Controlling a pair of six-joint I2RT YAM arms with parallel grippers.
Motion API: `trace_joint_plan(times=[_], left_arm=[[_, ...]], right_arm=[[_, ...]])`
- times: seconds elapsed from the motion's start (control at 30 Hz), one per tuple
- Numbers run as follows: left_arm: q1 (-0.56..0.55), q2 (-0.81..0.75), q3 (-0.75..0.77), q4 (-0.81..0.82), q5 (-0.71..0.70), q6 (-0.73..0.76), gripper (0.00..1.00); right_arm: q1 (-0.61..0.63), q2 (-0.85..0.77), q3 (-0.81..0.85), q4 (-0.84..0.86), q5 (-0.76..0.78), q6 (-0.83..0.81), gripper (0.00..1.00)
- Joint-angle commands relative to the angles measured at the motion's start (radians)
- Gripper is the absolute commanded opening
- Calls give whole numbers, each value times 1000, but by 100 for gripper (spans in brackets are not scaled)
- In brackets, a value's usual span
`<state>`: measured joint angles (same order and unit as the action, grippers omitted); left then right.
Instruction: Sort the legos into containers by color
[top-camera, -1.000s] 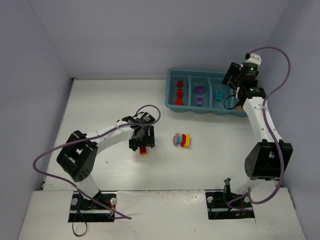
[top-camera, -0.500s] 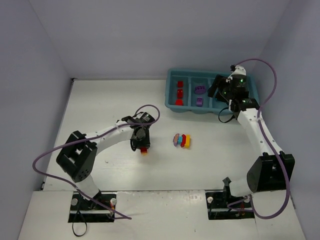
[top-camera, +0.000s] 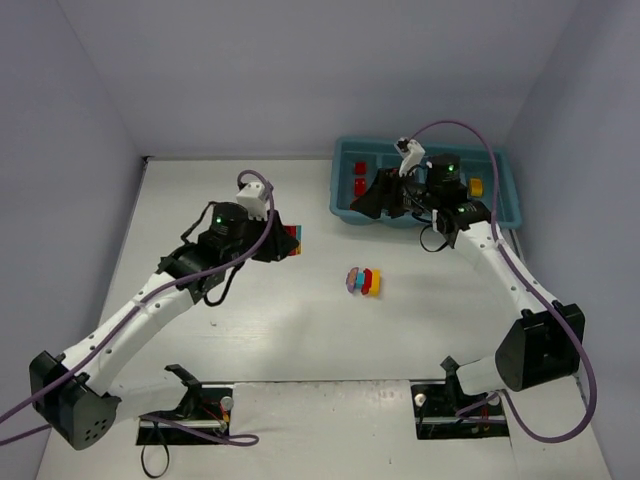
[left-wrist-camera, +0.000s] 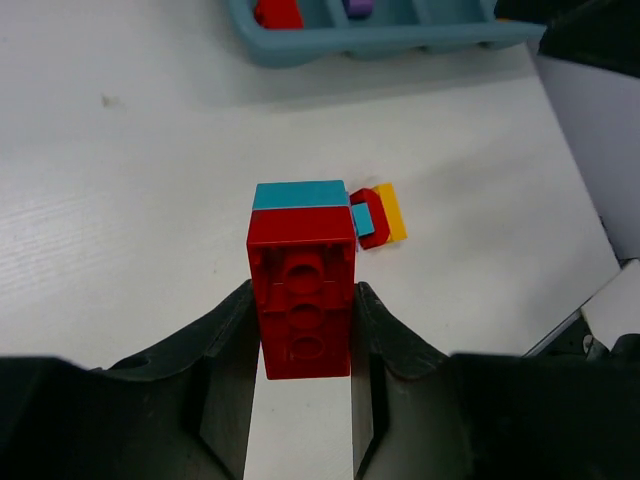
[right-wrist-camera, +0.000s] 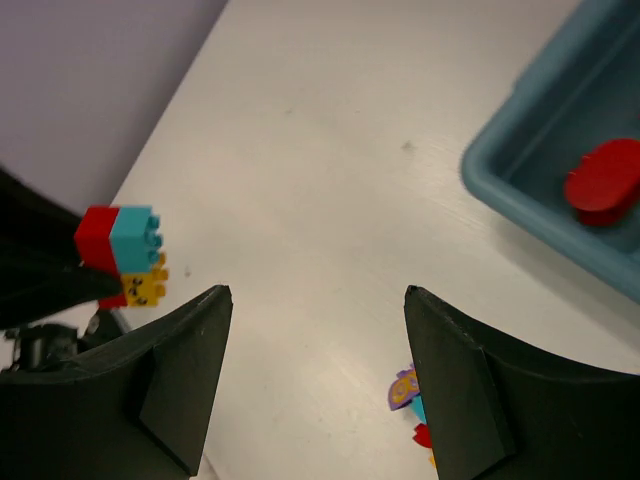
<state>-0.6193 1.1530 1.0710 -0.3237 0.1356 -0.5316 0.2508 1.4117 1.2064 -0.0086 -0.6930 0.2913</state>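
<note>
My right gripper turns back and to the left in the top view onto the yellow brick next, because it sticks out past my left gripper's fingers.
My left gripper is shut on a stacked lego, red with a cyan brick on its far end, held above the table. From the right wrist, that stack shows red, cyan and yellow. In the top view the left gripper hangs mid-table with the stack. A mixed cluster of legos lies on the table. The teal tray of containers stands at the back right, holding red legos and a yellow one. My right gripper is open and empty over the tray's left end.
The right arm covers the tray's middle compartments in the top view. A red rounded brick lies in the tray's end compartment. Purple walls close in the table at the left, back and right.
The left gripper shut on the stack, lifted it off the table and carried it up and to the right. The right arm swung left from the tray's right end to its left end.
</note>
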Motion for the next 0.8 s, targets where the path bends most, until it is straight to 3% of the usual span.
trace_joint_plan(times=[0.0, 0.03, 0.27, 0.5, 0.77], left_arm=[[96, -39, -60, 241, 227, 62, 0], [116, -42, -74, 303, 328, 56, 0], [173, -23, -111, 534, 648, 45, 0], [171, -12, -108, 633, 754, 59, 0], [182, 7, -108, 715, 825, 30, 0]], right_arm=[[18, -19, 10, 130, -268, -23, 66], [27, -17, 15, 131, -295, -30, 66], [110, 9, 39, 131, -419, -83, 65], [163, 47, 51, 128, -416, -101, 62], [199, 66, 53, 128, -461, -126, 47]])
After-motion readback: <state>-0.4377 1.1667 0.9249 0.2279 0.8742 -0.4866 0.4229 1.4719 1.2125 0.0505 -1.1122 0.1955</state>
